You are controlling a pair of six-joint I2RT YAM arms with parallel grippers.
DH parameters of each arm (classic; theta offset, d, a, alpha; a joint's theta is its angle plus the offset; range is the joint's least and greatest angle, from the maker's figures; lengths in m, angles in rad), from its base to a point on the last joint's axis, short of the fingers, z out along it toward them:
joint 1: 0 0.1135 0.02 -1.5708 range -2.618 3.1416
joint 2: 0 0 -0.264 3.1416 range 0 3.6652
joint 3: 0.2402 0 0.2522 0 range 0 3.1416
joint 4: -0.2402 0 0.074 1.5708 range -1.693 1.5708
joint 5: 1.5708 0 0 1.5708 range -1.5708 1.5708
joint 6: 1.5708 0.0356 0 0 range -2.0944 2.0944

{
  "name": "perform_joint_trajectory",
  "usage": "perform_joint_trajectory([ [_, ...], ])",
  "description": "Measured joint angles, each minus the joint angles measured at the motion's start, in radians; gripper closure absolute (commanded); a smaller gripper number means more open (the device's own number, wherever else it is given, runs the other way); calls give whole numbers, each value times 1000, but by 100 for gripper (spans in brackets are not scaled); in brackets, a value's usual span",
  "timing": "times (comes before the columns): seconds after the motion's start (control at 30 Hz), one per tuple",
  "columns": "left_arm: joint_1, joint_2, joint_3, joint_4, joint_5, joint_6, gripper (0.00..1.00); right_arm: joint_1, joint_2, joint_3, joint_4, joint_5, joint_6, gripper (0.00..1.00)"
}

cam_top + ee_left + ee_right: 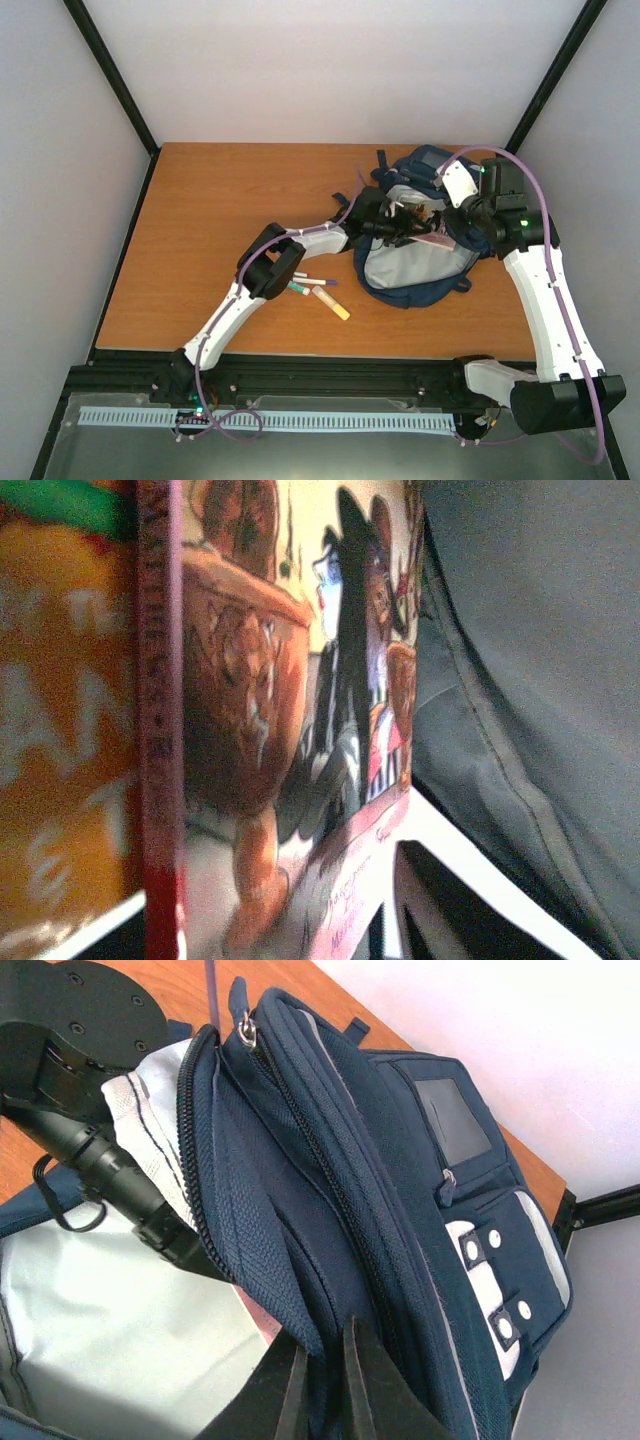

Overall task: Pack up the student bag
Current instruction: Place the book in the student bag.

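Note:
My right gripper needs to bring the navy fabric edge down and back over the uncovered grey lining [412, 265] [130, 1310] next and release it, because that lining is below and back from my right gripper.
The student bag [425, 160] lies open at the right of the table, its navy front with white patches [400, 1160] turned up and its grey lining showing. My left gripper [395, 228] is inside the opening, open. An illustrated book [290, 680] with a red spine stands between the jaws, and a thin dark slit separates its cover from the right finger [450, 865]. An orange book [60, 730] lies against it. My right gripper [322, 1335] is shut on the navy fabric edge beside the bag's zip, holding the mouth open [450, 215].
Three pens [312, 282] and a yellow marker [332, 302] lie on the wooden table [220, 220] left of the bag, beside the left arm's elbow. White walls close in the table on three sides.

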Motion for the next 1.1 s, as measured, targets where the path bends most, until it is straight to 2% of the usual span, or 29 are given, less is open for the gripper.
perform_joint_trajectory([
  [0.17,2,-108,-146,-51,-27,43,39,0,-7,-13,5,8,-1,97],
  [0.3,2,-237,-298,-68,-48,68,37,0,-21,-33,20,18,-4,97],
  [0.4,-1,-322,-396,-76,-67,87,45,0,-27,-49,32,20,-3,97],
  [0.47,-7,-349,-427,-79,-76,95,60,0,-28,-59,40,16,0,97],
  [0.53,-11,-358,-439,-75,-89,103,80,0,-27,-66,43,7,5,97],
  [0.6,-18,-358,-440,-72,-99,93,94,0,-28,-66,45,2,13,97],
  [0.63,-21,-356,-439,-70,-103,87,98,0,-28,-66,46,-2,16,97],
  [0.77,-39,-324,-407,-55,-116,64,99,0,-28,-66,45,-15,23,97],
  [1.1,-48,-144,-200,-79,-146,41,99,0,-28,-66,36,-26,23,97],
])
